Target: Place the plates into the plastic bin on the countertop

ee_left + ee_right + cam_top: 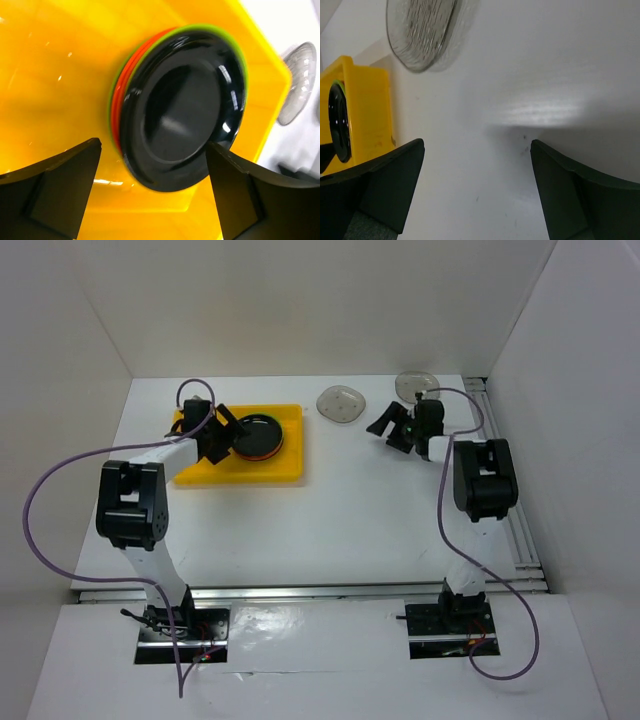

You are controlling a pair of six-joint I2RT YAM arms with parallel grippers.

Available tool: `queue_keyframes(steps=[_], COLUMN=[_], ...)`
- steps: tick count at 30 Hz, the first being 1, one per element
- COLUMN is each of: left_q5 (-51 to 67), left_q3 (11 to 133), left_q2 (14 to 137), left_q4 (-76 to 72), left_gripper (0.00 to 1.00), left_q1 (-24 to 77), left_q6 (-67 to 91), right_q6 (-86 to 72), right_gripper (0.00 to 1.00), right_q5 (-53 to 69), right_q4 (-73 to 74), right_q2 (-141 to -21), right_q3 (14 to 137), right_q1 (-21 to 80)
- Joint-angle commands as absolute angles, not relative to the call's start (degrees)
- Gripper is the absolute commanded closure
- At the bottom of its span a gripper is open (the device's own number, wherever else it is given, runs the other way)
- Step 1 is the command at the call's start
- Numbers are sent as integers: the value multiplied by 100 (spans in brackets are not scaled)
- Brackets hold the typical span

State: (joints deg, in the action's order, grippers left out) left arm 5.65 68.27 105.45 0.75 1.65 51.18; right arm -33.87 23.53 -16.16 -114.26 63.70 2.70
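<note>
The robot will next bring its right gripper down and outward to the grey plate beside the bin, onto the plate's rim that faces the gripper.
In the yellow plastic bin (285,468) lies a stack of round plates: a glossy black plate (262,433) on top, over an orange one (119,97) and a lime-green one (215,28). My left gripper (227,437) hovers at the stack's left edge, open, its fingers apart from the black plate (185,105) and holding nothing. One grey plate (339,403) lies on the countertop (330,530) right of the bin, a second one (414,383) near the back right. My right gripper (386,429) is open and empty between those two, above bare white surface (520,75).
White walls enclose the countertop on three sides. A metal rail (515,530) runs along the right edge. The right wrist view shows a grey plate (422,30) ahead and the bin's side (367,115) at the left.
</note>
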Motion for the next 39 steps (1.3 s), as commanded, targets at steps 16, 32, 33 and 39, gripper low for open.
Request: queue_keyframes(steps=[16, 32, 33, 39], left_q5=[-755, -589, -589, -212], left_q3=[5222, 4966, 4966, 5316], left_q2=[7138, 7436, 7496, 7804], left_q4=[1274, 932, 932, 520], left_gripper=[0, 0, 0, 0], left_q1=[1415, 1907, 1907, 2180], left_q6=[5292, 5080, 5080, 4729], right_q6=[-3937, -4526, -4526, -4395], right_gripper=[75, 100, 100, 100], right_q5=[1328, 1450, 1450, 1354], right_q4=[596, -69, -227, -844], right_q2=[-14879, -13519, -13387, -11578], right_q3=[10845, 9678, 9320, 7578], right_q1=[949, 782, 721, 616])
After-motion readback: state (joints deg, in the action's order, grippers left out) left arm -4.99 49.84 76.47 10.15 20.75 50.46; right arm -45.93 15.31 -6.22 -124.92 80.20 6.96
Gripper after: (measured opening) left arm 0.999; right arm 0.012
